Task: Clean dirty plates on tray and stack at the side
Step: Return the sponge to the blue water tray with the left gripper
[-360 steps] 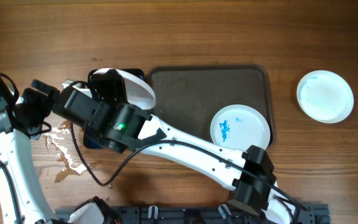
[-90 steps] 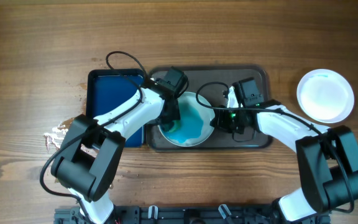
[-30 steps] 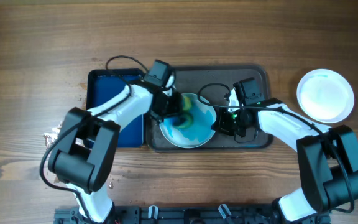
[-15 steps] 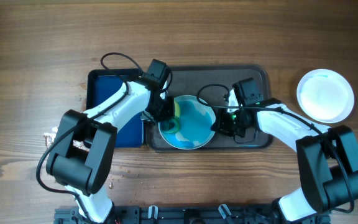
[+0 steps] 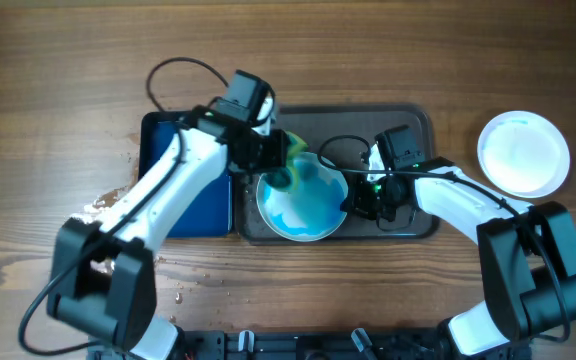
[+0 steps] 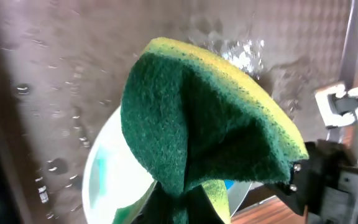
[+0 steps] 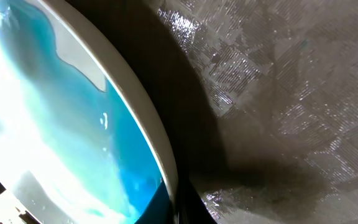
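Observation:
The sponge [image 5: 288, 172] will move off the plate next with my left gripper, to the left in the overhead view, and then go down into the deep-blue tray. The bottom of the tray is empty.
A white dirty plate [image 5: 303, 205] awash with blue liquid lies in the dark grey-brown tray [image 5: 388, 130]. My right gripper [image 5: 352, 200] is shut on its right rim; in the right wrist view the rim [image 7: 148, 118] runs down into the jaws at my right gripper [image 7: 180, 208]. My left gripper [image 5: 273, 160] is shut on a green and yellow sponge [image 5: 288, 172], which hangs over the plate's far-left edge. In the left wrist view the folded sponge [image 6: 197, 124] fills the middle, with the plate [image 6: 104, 174] below it. A second white plate [image 5: 523, 153] sits on the table to the right of the tray.
A deep-blue smaller tray [image 5: 183, 190] stands against the big tray's left side, under my left arm. Water is spilled on the wood [image 5: 108, 205] left of it. The tray floor [image 7: 278, 93] is wet.
My left gripper has come in from the far left to over the plate, and has shut on the sponge. The right gripper has come down, and the plate has moved from the tray's right part to its middle.

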Robot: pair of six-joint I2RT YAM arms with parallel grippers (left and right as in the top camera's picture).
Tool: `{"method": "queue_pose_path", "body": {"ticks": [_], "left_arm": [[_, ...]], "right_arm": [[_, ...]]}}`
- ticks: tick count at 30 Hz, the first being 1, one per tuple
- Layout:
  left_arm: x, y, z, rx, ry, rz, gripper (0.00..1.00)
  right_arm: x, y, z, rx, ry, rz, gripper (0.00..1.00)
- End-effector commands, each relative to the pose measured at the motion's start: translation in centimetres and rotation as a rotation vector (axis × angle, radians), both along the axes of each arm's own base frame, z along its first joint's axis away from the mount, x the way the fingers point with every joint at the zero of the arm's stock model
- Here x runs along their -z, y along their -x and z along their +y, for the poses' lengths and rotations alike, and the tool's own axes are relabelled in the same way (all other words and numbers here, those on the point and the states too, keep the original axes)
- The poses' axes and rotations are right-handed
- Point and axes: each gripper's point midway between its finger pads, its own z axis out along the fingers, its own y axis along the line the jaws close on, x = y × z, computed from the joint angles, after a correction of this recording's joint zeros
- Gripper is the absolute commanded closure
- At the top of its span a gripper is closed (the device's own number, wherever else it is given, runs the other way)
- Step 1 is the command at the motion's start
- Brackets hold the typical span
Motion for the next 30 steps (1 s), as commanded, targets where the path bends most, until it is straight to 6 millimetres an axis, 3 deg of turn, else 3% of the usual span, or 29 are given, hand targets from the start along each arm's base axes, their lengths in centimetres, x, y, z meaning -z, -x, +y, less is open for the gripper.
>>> {"method": "queue_pose_path", "body": {"ticks": [1, 2, 4, 6, 9, 11, 18, 19, 20, 26, 30], "left_arm": [[-0.3, -1.1, 6.0, -0.192, -0.137, 0.014, 0.96], [-0.1, -1.1, 7.7, -0.241, -0.18, 0.029, 0.96], [0.4, -1.3, 13.2, -0.368, -0.291, 0.055, 0.96], [0.6, -1.5, 17.0, -0.446, -0.324, 0.066, 0.96], [1.5, -1.6, 19.3, -0.474, -0.338, 0.093, 0.96], [4.1, -1.1, 20.3, -0.492, -0.349, 0.168, 0.96], [9.0, -0.2, 19.7, -0.458, -0.369, 0.308, 0.94], [9.3, -0.1, 19.8, -0.458, -0.371, 0.316, 0.76], [9.3, -0.1, 19.6, -0.457, -0.365, 0.318, 0.38], [8.9, -0.2, 18.4, -0.448, -0.293, 0.324, 0.02], [6.2, -0.8, 17.0, -0.43, -0.236, 0.253, 0.0]], "right_arm": [[3.1, 2.3, -2.5, 0.003, 0.137, 0.075, 0.96], [3.1, 2.3, -2.5, -0.001, 0.138, 0.073, 0.95], [3.1, 2.3, -2.5, -0.003, 0.138, 0.073, 0.96], [3.1, 2.3, -2.5, -0.003, 0.138, 0.073, 0.96], [3.1, 2.3, -2.5, -0.004, 0.138, 0.072, 0.96], [3.1, 2.3, -2.5, -0.005, 0.138, 0.071, 0.96], [3.1, 2.3, -2.5, -0.006, 0.139, 0.073, 0.96], [3.1, 2.3, -2.5, -0.006, 0.139, 0.073, 0.96], [3.1, 2.3, -2.5, -0.006, 0.139, 0.073, 0.96], [3.1, 2.3, -2.5, -0.007, 0.139, 0.073, 0.96], [3.1, 2.3, -2.5, -0.006, 0.138, 0.07, 0.95]]}}
